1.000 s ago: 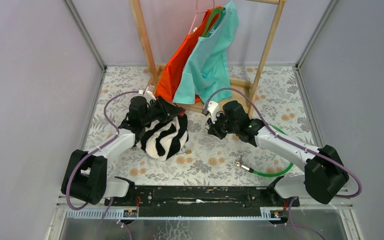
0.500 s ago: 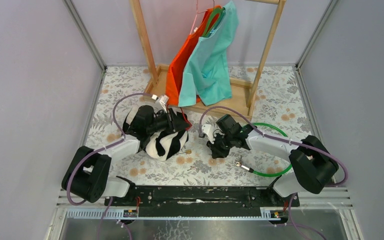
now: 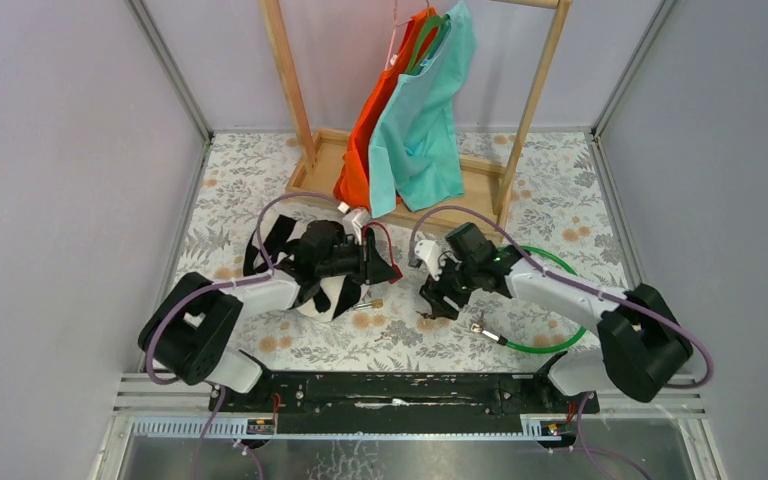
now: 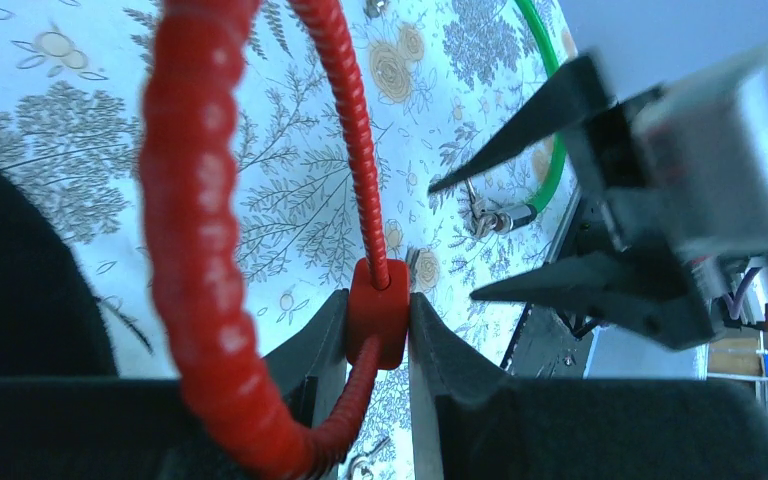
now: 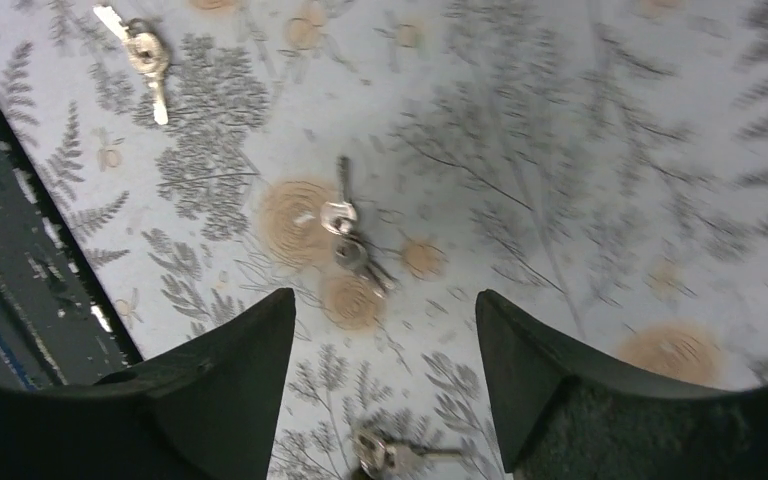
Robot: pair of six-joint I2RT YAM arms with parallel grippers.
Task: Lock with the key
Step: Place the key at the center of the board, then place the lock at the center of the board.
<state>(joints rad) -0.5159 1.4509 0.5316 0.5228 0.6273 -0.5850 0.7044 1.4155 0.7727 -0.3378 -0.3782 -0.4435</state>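
Next, my left gripper should lower away from the zebra-striped bag (image 3: 326, 294), toward the right in the top view, onto the floral cloth, because that patch of the cloth lies bare.
A red cable lock has its small red lock body (image 4: 378, 322) pinched between my left gripper's (image 4: 378, 312) fingers, and its ribbed red cable (image 4: 192, 200) loops up in front of the camera. From above, that gripper (image 3: 378, 268) sits just right of the zebra-striped bag (image 3: 326, 294). My right gripper (image 5: 385, 318) hangs open just above the floral cloth, nothing held between its fingers. A bunch of keys (image 5: 352, 238) lies ahead of it, the metal end of a green lock, with a key (image 5: 392, 455) in it, lies low between its fingers, and another key (image 5: 146, 55) lies far left.
A green cable lock (image 3: 552, 344) lies right of my right gripper (image 3: 438, 298), its metal end (image 3: 484, 329) pointing left. A wooden clothes rack (image 3: 294, 90) with an orange shirt (image 3: 362, 140) and a teal shirt (image 3: 416, 130) stands behind. Grey walls close in both sides.
My right gripper has dropped from beside the rack to the cloth and opened wide. The left arm has swung right, carrying the red lock past the bag.
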